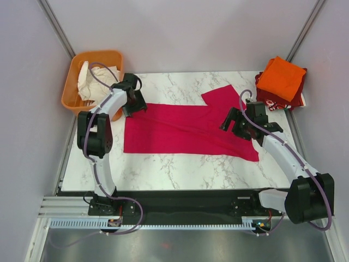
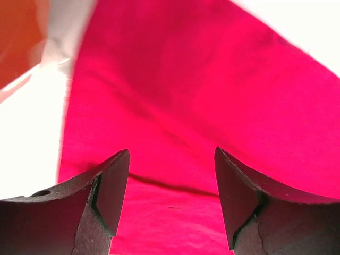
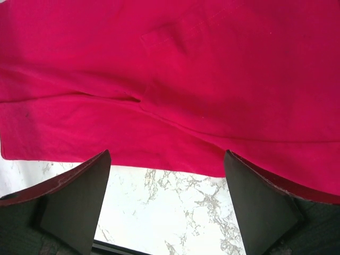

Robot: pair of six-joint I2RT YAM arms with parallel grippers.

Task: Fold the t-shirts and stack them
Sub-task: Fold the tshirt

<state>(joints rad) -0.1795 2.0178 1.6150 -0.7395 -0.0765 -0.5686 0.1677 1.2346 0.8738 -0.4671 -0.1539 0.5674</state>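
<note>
My right gripper is to move outward and down onto the sleeve's far corner (image 1: 230, 86) next, because the sleeve sticks out from the folded t-shirt.
A magenta-pink t-shirt (image 1: 185, 128) lies partly folded into a long band across the middle of the marble table (image 1: 180, 166). One sleeve (image 1: 221, 95) sticks out toward the back. My left gripper (image 1: 133, 106) hovers over the shirt's left end. In the left wrist view it stands open (image 2: 171, 196) with only pink fabric (image 2: 212, 106) below. My right gripper (image 1: 234, 123) is over the shirt's right part, open (image 3: 167, 202) above the hem (image 3: 175, 159) and bare marble. A folded bright orange t-shirt (image 1: 281, 78) rests on a folded dark red one (image 1: 271, 99) at the back right corner.
An orange plastic basket (image 1: 71, 95) holding white cloth (image 1: 90, 79) stands on the table's back left corner, close beside my left gripper. Grey walls close in on both sides. Bare marble runs along the front of the table.
</note>
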